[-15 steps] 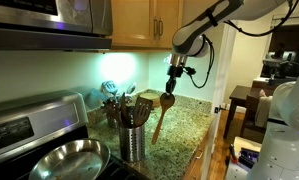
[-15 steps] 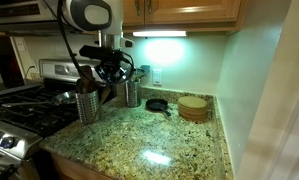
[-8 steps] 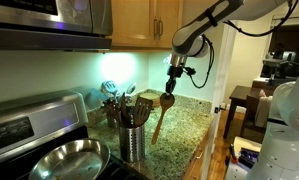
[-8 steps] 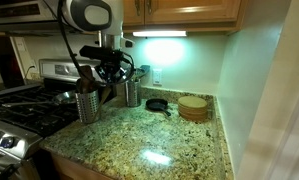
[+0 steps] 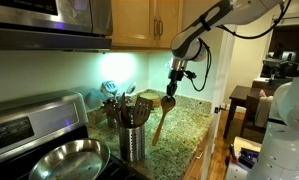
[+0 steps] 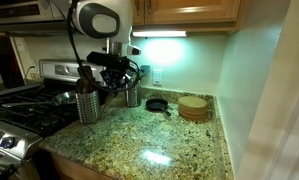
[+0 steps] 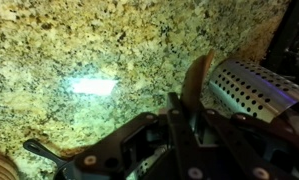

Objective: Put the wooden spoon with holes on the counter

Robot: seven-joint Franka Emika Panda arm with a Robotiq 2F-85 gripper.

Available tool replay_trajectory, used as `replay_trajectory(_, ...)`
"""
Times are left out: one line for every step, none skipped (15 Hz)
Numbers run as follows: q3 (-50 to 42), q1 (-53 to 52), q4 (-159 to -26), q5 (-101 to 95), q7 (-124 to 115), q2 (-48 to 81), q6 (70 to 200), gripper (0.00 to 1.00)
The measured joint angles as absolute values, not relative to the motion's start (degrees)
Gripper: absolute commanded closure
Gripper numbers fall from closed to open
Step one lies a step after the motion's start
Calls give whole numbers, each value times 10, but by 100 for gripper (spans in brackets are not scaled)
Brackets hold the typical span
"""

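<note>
My gripper needs to move next away from the perforated canister (image 6: 87,104), down to the clear, bare counter before the skillet, and release the spoon.
My gripper (image 5: 171,90) is shut on the head end of the light brown wooden spoon (image 5: 161,118). The spoon hangs tilted above the granite counter (image 5: 186,125), handle pointing down, just beside the perforated steel utensil canister (image 5: 133,141). I cannot tell whether the handle tip touches the counter. In the wrist view the spoon (image 7: 196,80) sticks out from between the jaws (image 7: 184,118) over the counter (image 7: 79,50), with the canister (image 7: 251,90) close by. In an exterior view my gripper (image 6: 114,78) hangs by the canister (image 6: 87,104); the spoon is hard to make out there.
A second canister (image 6: 131,93) with metal utensils stands by the back wall. A small black skillet (image 6: 157,104) and a round wooden stack (image 6: 194,107) sit further along the counter (image 6: 149,140). The stove (image 6: 19,115) and a steel pan (image 5: 64,160) lie beyond the canister.
The arm's wrist has shifted slightly. The spoon stays held at about the same spot beside the canister.
</note>
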State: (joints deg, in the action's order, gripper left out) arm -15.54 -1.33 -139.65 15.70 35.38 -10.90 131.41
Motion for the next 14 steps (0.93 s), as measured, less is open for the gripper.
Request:
replay_trajectory(-159, -9, -1390, 173, 368, -93, 1314, 95)
replay_trajectory(-161, -3, -1382, 189, 383, -76, 1314, 95)
replay_trajectory(-162, 4, -1374, 203, 396, -61, 1314, 95)
replay_trajectory(-161, 10, -1365, 216, 409, -46, 1314, 95)
replay_trajectory(-161, 17, -1356, 229, 421, -32, 1314, 95)
replay_trajectory(-160, 24, -1346, 242, 433, -20, 1313, 95)
replay_trajectory(-159, 31, -1338, 253, 443, -10, 1312, 95)
replay_trajectory(-157, 39, -1329, 261, 451, 0, 1311, 95)
replay_trajectory(-156, 47, -1321, 269, 460, 11, 1311, 95)
replay_trajectory(-154, 55, -1314, 278, 469, 22, 1309, 95)
replay_trajectory(-153, 63, -1305, 287, 477, 33, 1303, 95)
replay_trajectory(-151, 72, -1297, 295, 485, 45, 1293, 95)
replay_trajectory(-149, 81, -1288, 301, 489, 56, 1284, 95)
replay_trajectory(-147, 90, -1280, 307, 493, 66, 1274, 95)
